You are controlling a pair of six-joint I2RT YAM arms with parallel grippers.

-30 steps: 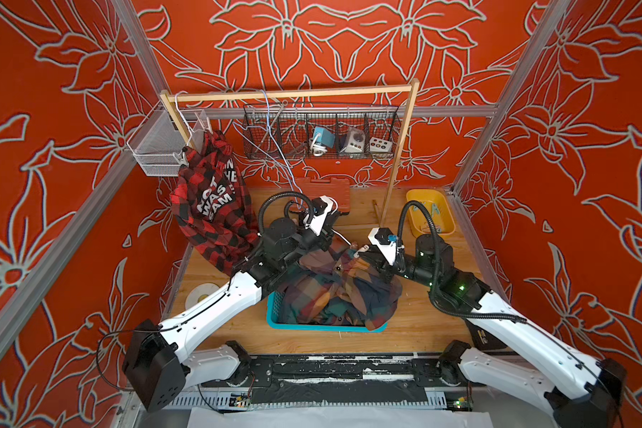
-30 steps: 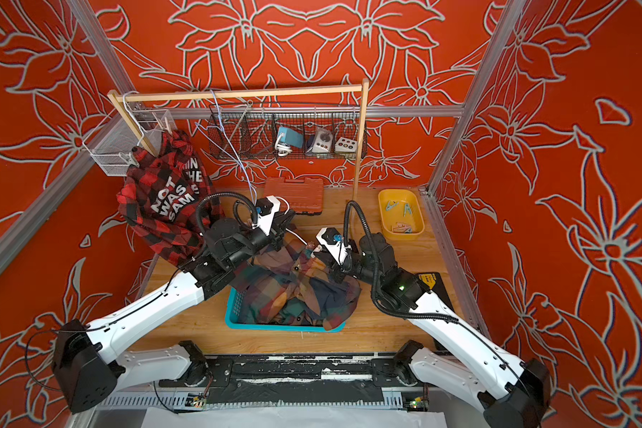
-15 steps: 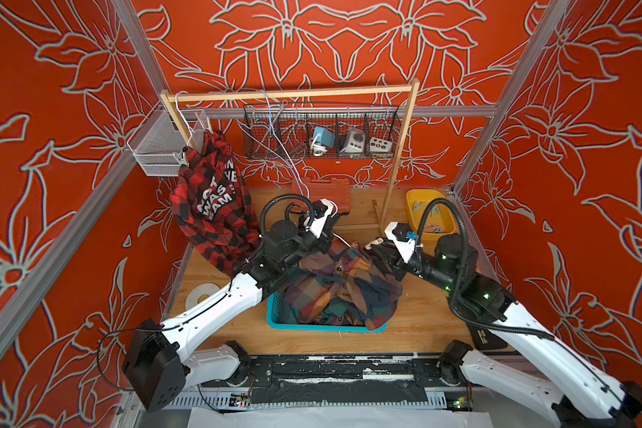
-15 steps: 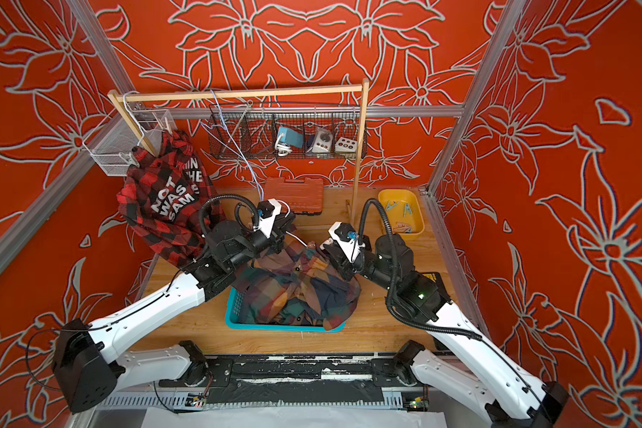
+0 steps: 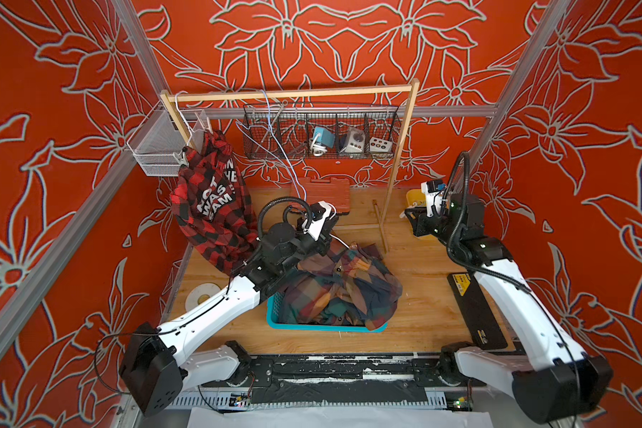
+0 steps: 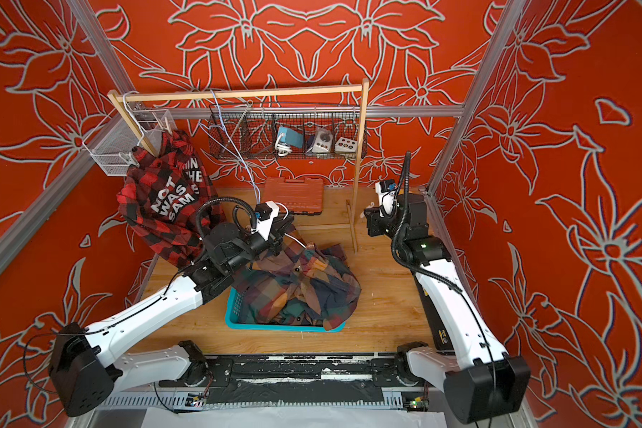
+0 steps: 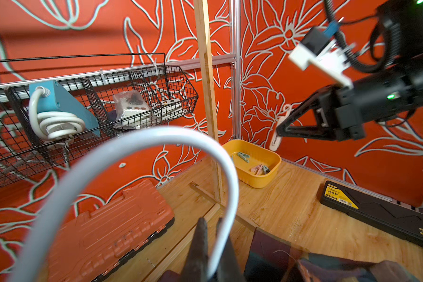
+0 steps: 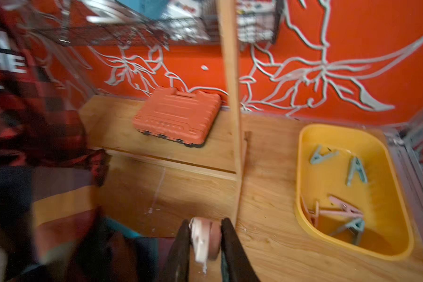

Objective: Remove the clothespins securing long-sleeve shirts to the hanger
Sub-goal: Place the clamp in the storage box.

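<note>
My right gripper moves down over the near end of the yellow bin below it next and releases the clothespin, since others already lie inside.
A red-and-black long-sleeve shirt [image 5: 208, 207] hangs from the wooden rail [image 5: 293, 94] on a white hanger, with a pale clothespin [image 5: 179, 158] at its shoulder. Dark plaid shirts [image 5: 334, 289] lie heaped in a teal basket [image 5: 323, 327]. Over that heap my left gripper [image 7: 211, 224] is shut on a white hanger [image 7: 156, 136], whose curved wire runs between its jaws. My right gripper [image 8: 205, 229] is shut on a cream-pink clothespin [image 8: 203, 241], raised beside the yellow bin [image 8: 303, 171]. Mint and pink clothespins [image 8: 355, 171] lie in that bin.
An orange tool case [image 5: 321, 191] lies at the back of the table. A black wire basket [image 5: 321, 135] and a white mesh basket [image 5: 152, 148] hang on the walls. The rack's upright post [image 5: 395, 174] stands between basket and bin. A black case [image 5: 475, 307] lies right.
My right arm has swung from over the plaid heap out to the right, toward the yellow bin, carrying the clothespin. My left arm has stayed where it was.
</note>
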